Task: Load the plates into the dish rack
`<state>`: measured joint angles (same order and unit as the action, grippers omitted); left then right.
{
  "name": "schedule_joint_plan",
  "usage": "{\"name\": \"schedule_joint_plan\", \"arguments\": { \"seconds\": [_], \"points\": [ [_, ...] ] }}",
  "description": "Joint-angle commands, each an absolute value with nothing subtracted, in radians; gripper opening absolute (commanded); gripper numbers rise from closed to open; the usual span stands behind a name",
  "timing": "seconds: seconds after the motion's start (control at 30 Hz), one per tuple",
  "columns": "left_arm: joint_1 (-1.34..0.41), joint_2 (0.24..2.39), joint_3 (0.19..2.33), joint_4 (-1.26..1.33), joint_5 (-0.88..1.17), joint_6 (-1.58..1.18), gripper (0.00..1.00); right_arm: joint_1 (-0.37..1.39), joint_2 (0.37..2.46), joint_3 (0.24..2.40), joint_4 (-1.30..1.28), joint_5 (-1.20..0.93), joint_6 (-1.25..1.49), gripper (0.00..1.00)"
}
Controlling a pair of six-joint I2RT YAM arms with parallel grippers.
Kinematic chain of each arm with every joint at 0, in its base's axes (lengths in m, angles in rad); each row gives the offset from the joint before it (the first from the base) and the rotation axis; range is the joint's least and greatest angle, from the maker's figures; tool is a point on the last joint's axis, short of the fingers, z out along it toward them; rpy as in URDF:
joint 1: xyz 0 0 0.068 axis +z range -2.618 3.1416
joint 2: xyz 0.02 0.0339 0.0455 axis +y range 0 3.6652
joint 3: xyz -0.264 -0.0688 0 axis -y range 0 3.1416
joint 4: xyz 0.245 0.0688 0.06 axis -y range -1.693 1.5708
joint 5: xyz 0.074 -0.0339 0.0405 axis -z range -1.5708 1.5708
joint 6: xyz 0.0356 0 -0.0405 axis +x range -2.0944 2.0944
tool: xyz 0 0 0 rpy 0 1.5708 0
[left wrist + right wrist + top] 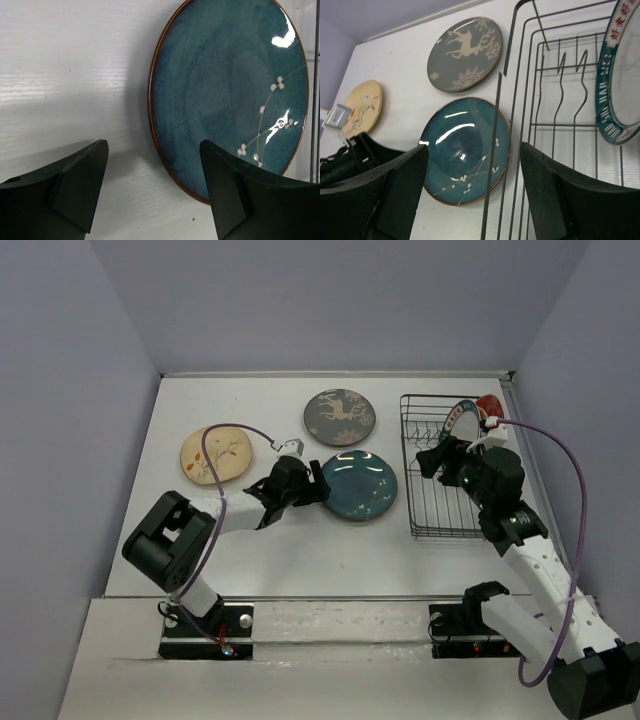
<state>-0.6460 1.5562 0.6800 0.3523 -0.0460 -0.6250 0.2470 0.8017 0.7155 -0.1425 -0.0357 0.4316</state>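
My right gripper is going to move down and to the left in the top view next, onto the teal plate's rack-side rim [395, 487] [508, 136]. My left gripper leaves that rim free.
The glossy teal-blue plate [360, 485] lies flat mid-table. My left gripper [318, 485] is open and empty at its left rim; in the left wrist view the plate [225, 90] lies just ahead, its rim between my spread fingertips [154, 150]. The black wire dish rack [440, 510] stands at the right, holding the white teal-rimmed plate [460, 420] and the red plate [490, 405] upright at its far end. My right gripper [432, 460] is open and empty over the rack's left part.
The grey deer plate [340, 416] lies behind the teal plate and the cream branch plate [215, 454] at far left. The right wrist view shows the rack wires [493, 137], teal plate [462, 150], deer plate [465, 52], cream plate [362, 107] and teal-rimmed plate [620, 80].
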Motion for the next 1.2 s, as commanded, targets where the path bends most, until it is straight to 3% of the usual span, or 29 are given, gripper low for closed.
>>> {"name": "schedule_joint_plan", "arguments": {
  "seconds": [0.0,0.1,0.2,0.23,0.3,0.4,0.53,0.8,0.93,1.17],
  "points": [
    [-0.649,1.623,0.729,0.538,-0.045,-0.623,0.83,0.244,0.818,0.681,-0.06,-0.184,0.479,0.74],
    [-0.649,1.706,0.759,0.589,-0.017,-0.635,0.81,0.244,0.825,0.663,-0.045,-0.212,0.489,0.71],
    [-0.647,1.758,0.767,0.629,-0.017,-0.643,0.6,0.244,0.825,0.649,-0.032,-0.227,0.499,0.7],
    [-0.646,1.766,0.756,0.65,-0.021,-0.652,0.42,0.244,0.825,0.643,-0.032,-0.232,0.5,0.7],
    [-0.643,1.767,0.739,0.673,-0.025,-0.664,0.33,0.244,0.825,0.637,-0.029,-0.241,0.505,0.7],
    [-0.632,1.74,0.693,0.706,-0.046,-0.683,0.06,0.244,0.833,0.632,-0.025,-0.276,0.508,0.7],
    [-0.618,1.637,0.608,0.716,-0.071,-0.687,0.06,0.253,0.856,0.643,-0.023,-0.328,0.5,0.75],
    [-0.595,1.192,0.428,0.62,-0.032,-0.703,0.06,0.304,1.006,0.692,-0.012,-0.471,0.48,0.89],
    [-0.536,0.943,0.387,0.5,0.033,-0.716,0.05,0.383,1.067,0.719,0.024,-0.463,0.456,0.91],
    [-0.411,0.727,0.368,0.388,0.202,-0.761,0.05,0.44,1.212,0.715,0.119,-0.486,0.475,0.92]
  ]
}}
